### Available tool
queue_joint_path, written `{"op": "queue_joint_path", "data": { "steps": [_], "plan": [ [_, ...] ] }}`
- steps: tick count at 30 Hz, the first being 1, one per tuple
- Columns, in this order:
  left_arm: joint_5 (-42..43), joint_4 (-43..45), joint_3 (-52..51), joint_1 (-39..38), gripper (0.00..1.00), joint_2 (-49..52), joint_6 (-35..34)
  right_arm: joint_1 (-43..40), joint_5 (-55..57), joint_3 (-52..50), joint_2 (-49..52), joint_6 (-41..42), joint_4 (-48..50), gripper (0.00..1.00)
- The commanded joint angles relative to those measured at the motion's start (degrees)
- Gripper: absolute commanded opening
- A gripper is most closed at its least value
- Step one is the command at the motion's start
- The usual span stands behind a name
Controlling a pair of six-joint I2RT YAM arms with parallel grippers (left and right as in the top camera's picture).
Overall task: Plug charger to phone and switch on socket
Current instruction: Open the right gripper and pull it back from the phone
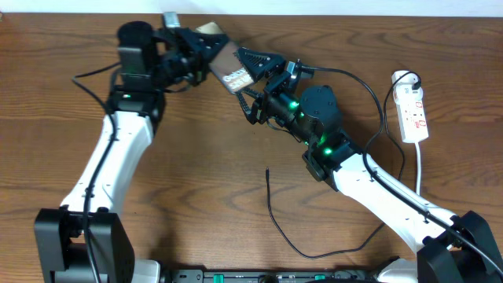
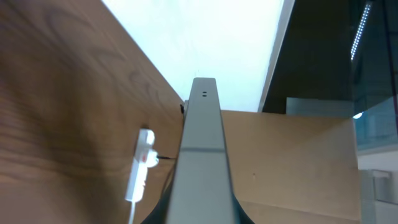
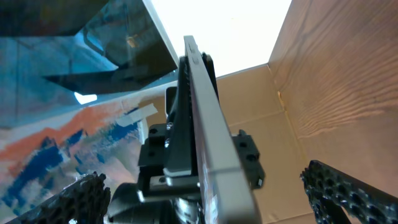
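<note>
I will pull my right gripper back from the phone (image 1: pixel 228 71) next, tilt its fingers down and lower them over the charger's plug tip (image 1: pixel 267 172), because it lies loose on the table.
My left gripper (image 1: pixel 206 49) is shut on the phone (image 1: pixel 228 71) and holds it tilted above the back of the table. The left wrist view shows the phone's grey edge (image 2: pixel 202 149) running away from the jaws (image 2: pixel 199 218). My right gripper (image 1: pixel 250 85) is open, with its fingers on either side of the phone's free end and apart from it. In the right wrist view the phone (image 3: pixel 202 124) stands edge-on between those fingers (image 3: pixel 214 199). The charger's plug tip (image 1: pixel 267 171) lies loose on the table, and its black cable (image 1: pixel 314 254) loops toward the front. The socket (image 1: pixel 413 110) lies at the right.
The socket's white cord (image 1: pixel 419 169) runs toward the front right. The socket also shows in the left wrist view (image 2: pixel 140 165). Brown cardboard panels stand at the table's sides (image 3: pixel 273 130), and a white wall stands behind its back edge.
</note>
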Motion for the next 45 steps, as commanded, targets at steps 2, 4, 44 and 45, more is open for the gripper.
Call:
{"op": "queue_joint_path", "data": {
  "steps": [2, 4, 44, 45],
  "plan": [
    [12.2, 0.9, -0.2, 8.6, 0.07, -1.2, 6.8, -0.8, -1.8, 1.0, -0.3, -8.3, 0.4, 0.99],
    [17.1, 1.0, -0.2, 12.7, 0.08, -1.2, 8.0, -1.6, -3.3, 1.0, -0.3, -12.2, 0.4, 0.99],
    [33.2, 5.8, -0.2, 20.5, 0.07, -1.2, 21.7, 4.7, 7.8, 9.0, 3.3, -55.5, -71.3, 0.93],
    [33.2, 5.8, -0.2, 20.5, 0.07, -1.2, 21.7, 4.7, 7.7, 9.0, 4.7, -55.4, -71.6, 0.92]
  ]
}}
